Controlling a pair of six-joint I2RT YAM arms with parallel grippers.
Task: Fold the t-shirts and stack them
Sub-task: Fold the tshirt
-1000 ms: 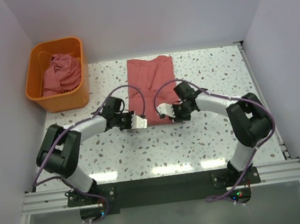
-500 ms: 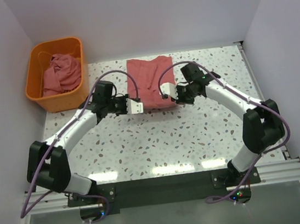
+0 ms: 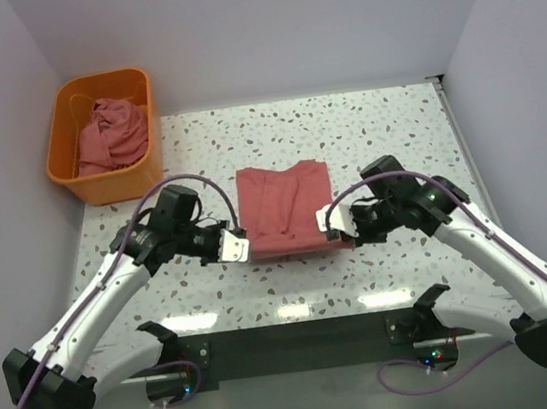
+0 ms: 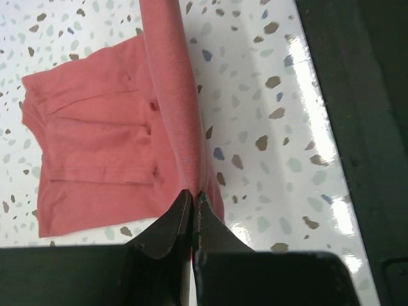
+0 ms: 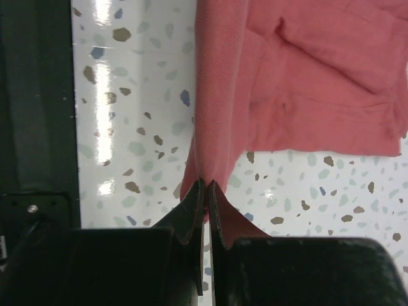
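The t-shirt's far half lies flat, so next I will lift the t-shirt's pinched corner in my left gripper outward and lower it onto the t-shirt's far corner nearest the basket (image 4: 47,227) to let it go.
A dusty red-pink t-shirt (image 3: 284,208) lies folded into a rectangle at the middle of the speckled table. My left gripper (image 3: 242,246) is shut on its near left corner; in the left wrist view the cloth (image 4: 115,134) rises in a taut ridge into the closed jaws (image 4: 193,194). On the near right corner my right gripper (image 3: 328,222) is shut too, with the fabric (image 5: 306,76) pinched between its fingertips (image 5: 206,185). A second t-shirt (image 3: 112,130) sits crumpled in the orange basket.
The orange plastic basket (image 3: 115,185) stands at the far left corner of the table (image 3: 395,128). White walls close in the left, far and right sides. A dark strip with the arm bases (image 3: 302,347) runs along the near edge.
Both grippers, still shut on the shirt's near edge, drew back toward the arm bases. The shirt slid with them from the far side of the table to the middle.
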